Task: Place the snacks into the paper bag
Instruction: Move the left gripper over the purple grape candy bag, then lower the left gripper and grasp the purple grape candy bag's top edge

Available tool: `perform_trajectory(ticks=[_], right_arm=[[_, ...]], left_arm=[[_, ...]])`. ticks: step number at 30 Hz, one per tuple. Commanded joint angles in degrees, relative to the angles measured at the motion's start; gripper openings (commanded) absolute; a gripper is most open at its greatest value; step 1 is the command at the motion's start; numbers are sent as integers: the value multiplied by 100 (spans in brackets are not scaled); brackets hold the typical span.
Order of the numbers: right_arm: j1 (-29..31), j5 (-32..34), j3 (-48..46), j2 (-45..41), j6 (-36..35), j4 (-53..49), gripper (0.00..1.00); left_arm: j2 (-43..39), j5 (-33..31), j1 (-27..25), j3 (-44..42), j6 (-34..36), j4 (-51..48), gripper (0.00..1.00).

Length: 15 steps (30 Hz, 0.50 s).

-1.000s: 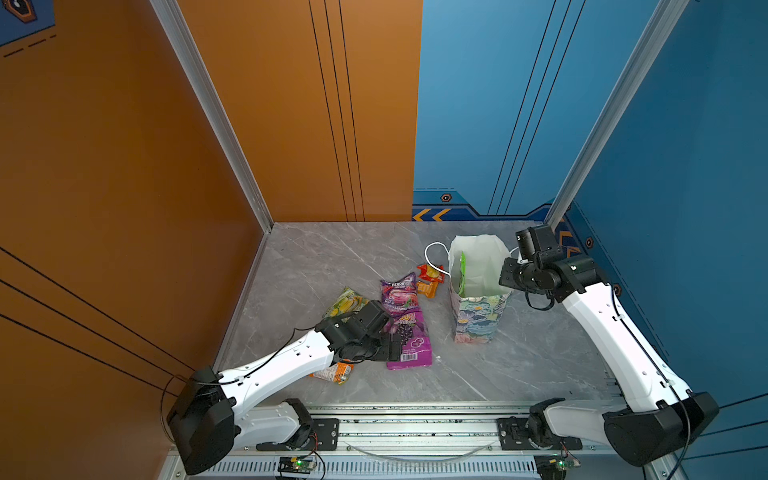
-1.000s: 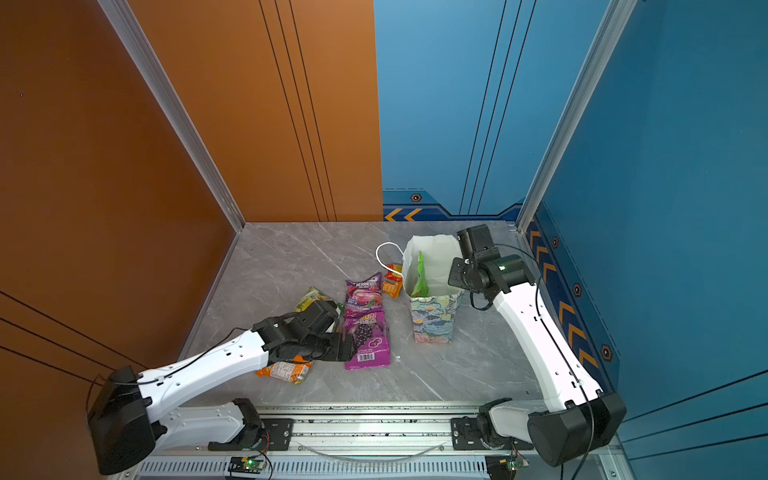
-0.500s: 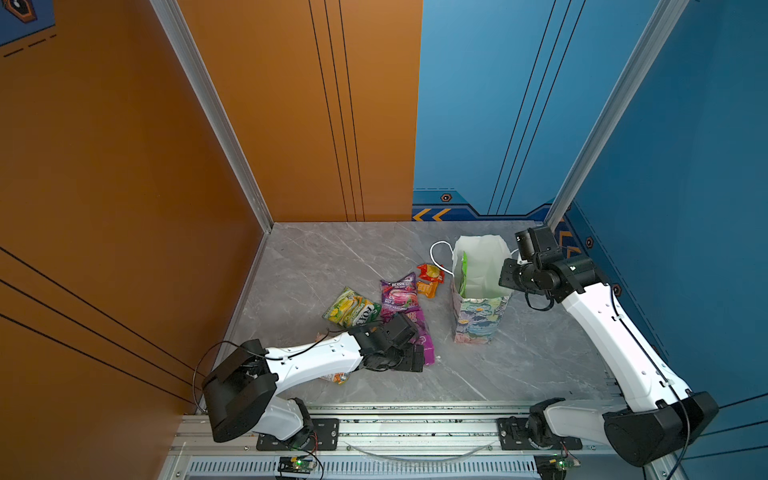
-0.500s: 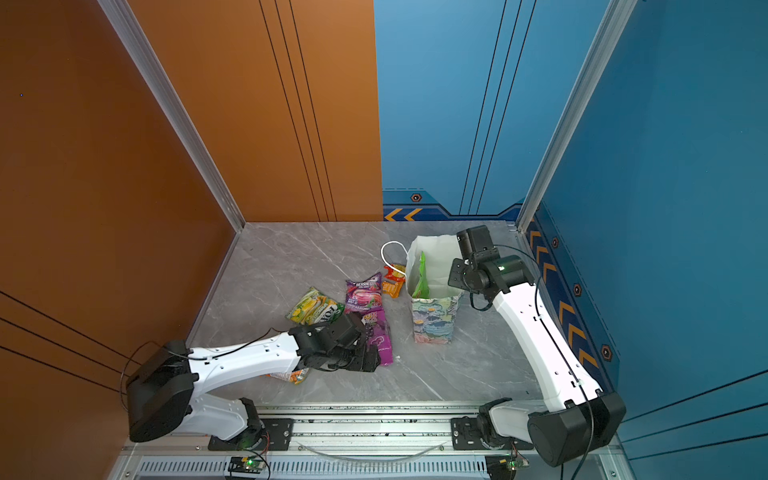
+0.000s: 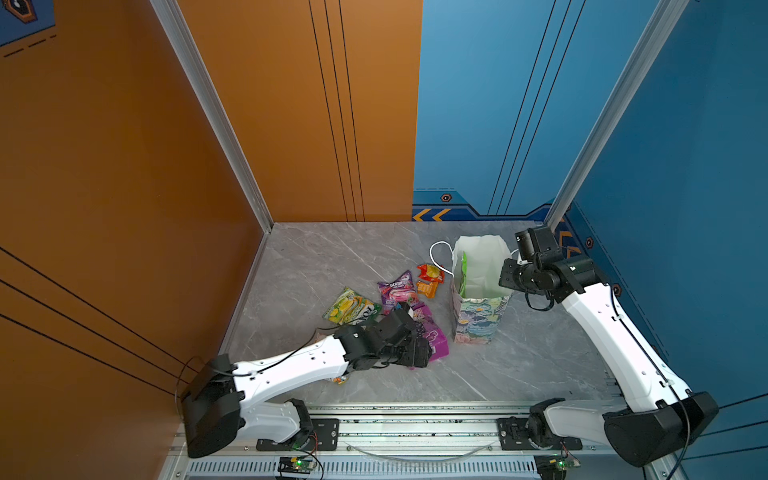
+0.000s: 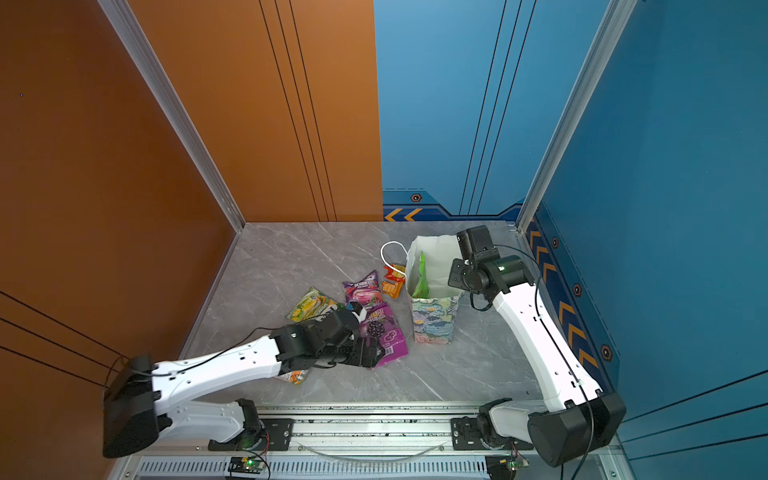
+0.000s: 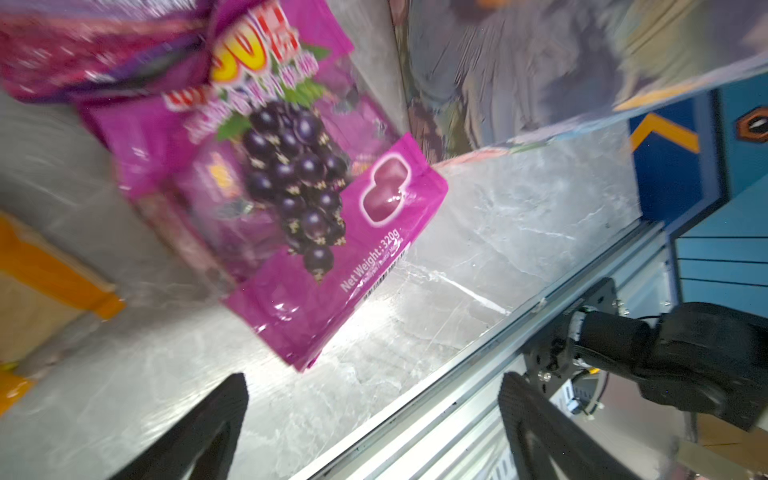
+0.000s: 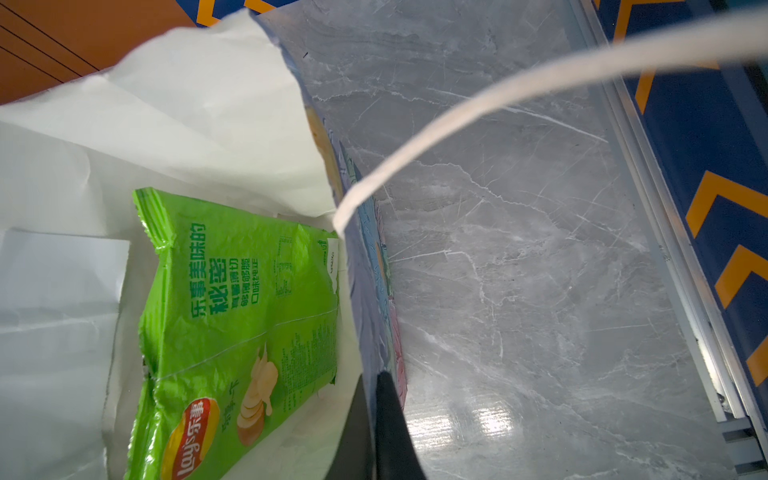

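Observation:
My left gripper should next reach outward and down to pinch the purple grape bag's side edge away from the paper bag, because that edge is outward of and below my left gripper.
The paper bag (image 5: 478, 320) (image 6: 434, 322) stands upright at the right, floral outside and white inside. A green crisps bag (image 5: 463, 268) (image 6: 420, 278) (image 8: 241, 316) leans inside it. My right gripper (image 5: 505, 276) (image 6: 455, 274) (image 8: 376, 382) is shut on the bag's right rim. A purple grape bag (image 5: 434, 338) (image 6: 386, 334) (image 7: 299, 199) lies flat left of the paper bag. My left gripper (image 5: 419, 353) (image 6: 370, 355) (image 7: 374, 380) hovers open at its near end, with only floor between the fingers.
On the floor lie a berries bag (image 5: 398, 289) (image 6: 362, 287), a yellow-green bag (image 5: 349, 307) (image 6: 309, 307), two red and orange sachets (image 5: 430, 280) (image 6: 392, 280), and an orange packet (image 5: 338, 378) (image 6: 295, 376) under my left arm. A white handle loop (image 5: 434, 249) hangs outward.
My left arm has dropped low and stretched out, carrying its open gripper rightward to the grape bag's near end. The right arm and paper bag have not moved.

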Motion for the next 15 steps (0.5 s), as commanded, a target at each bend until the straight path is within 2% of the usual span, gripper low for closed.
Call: perform_trajectory(ticks=[1,4,6,15], right_arm=[[9,27,-35,-129,-45,-1,0],[6,40,-79,-177,-43,24,0],[2,32,-120,-188,-45,42,0],[18,-65,-131,-184,-29,45,0]], left_arm=[[-456,-71,702,-62,466,-948,96],[-336,364,1444,162,1012,-1304,96],[-33,634,1729,354,1321,-1350,96],[1643,808,2047,1466,2046,-1329,95]])
